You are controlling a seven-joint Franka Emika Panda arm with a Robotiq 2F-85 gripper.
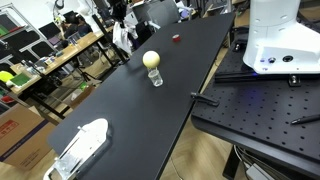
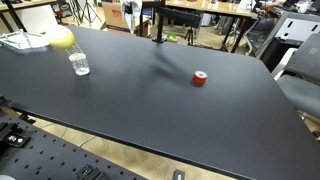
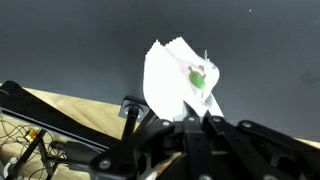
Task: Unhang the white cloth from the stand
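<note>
The gripper moves the cloth back toward the base next, over the bare tabletop between glass and red object [image 2: 143, 76], then releases it there.
The white cloth [image 3: 180, 78] with a green mark fills the middle of the wrist view, and its lower edge is pinched between my gripper's [image 3: 190, 112] black fingers. In an exterior view the cloth [image 1: 122, 38] hangs below the gripper [image 1: 124, 22] at the far end of the black table. In an exterior view the gripper and cloth [image 2: 130, 14] are at the top edge, to the left of the thin black stand [image 2: 160, 22]. Whether the cloth still touches the stand cannot be told.
A yellow ball sits on a clear glass [image 1: 153, 68] [image 2: 77, 62] mid-table. A small red object [image 2: 200, 78] [image 1: 176, 39] lies further along. A white object [image 1: 82, 145] lies at the near end. The robot base [image 1: 280, 40] stands beside the black table [image 2: 160, 110].
</note>
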